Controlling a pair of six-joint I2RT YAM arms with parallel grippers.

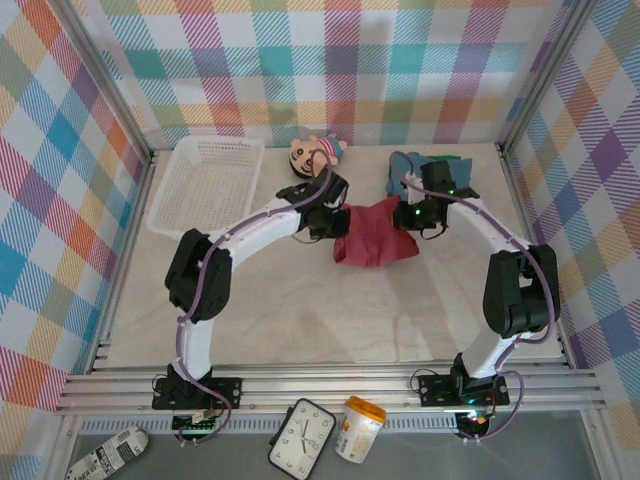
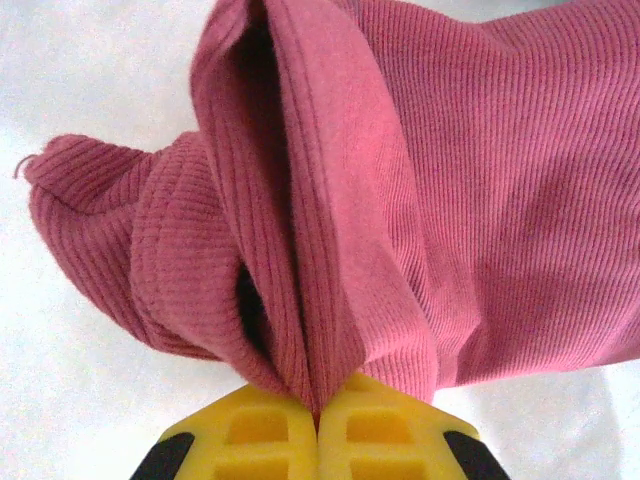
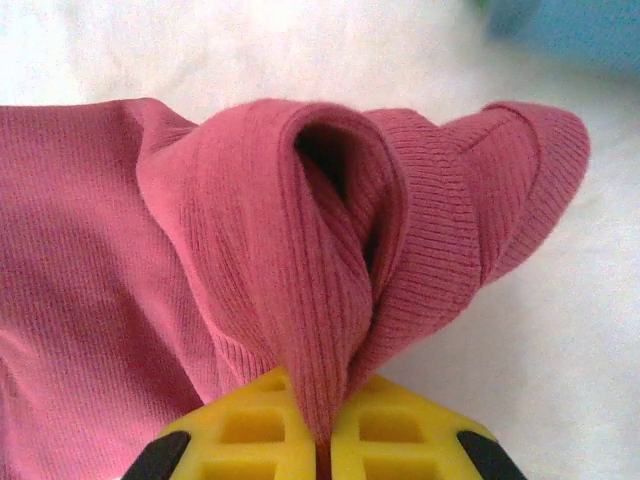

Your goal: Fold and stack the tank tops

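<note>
The blue-grey and green tops lie heaped already, so my right gripper should next lift, carry the red edge outward over their heap, lower it and release.
A dark red ribbed tank top (image 1: 375, 240) hangs folded above the middle of the table, between both grippers. My left gripper (image 1: 336, 216) pinches its left edge. In the left wrist view the yellow fingers (image 2: 260, 435) are shut on a gathered fold of the red cloth (image 2: 450, 200). My right gripper (image 1: 406, 214) pinches the top's right edge. In the right wrist view its fingers (image 3: 400, 430) are shut on a bunched fold of the same top (image 3: 150, 250). Behind the right gripper sit a blue-grey top (image 1: 402, 165) and a green one (image 1: 458, 160), heaped together.
A white mesh basket (image 1: 205, 185) stands at the back left. A big-headed doll (image 1: 315, 152) lies at the back, just behind the left gripper. A clock (image 1: 302, 438) and a cup (image 1: 360, 428) sit below the table's near rail. Plaid walls close in three sides.
</note>
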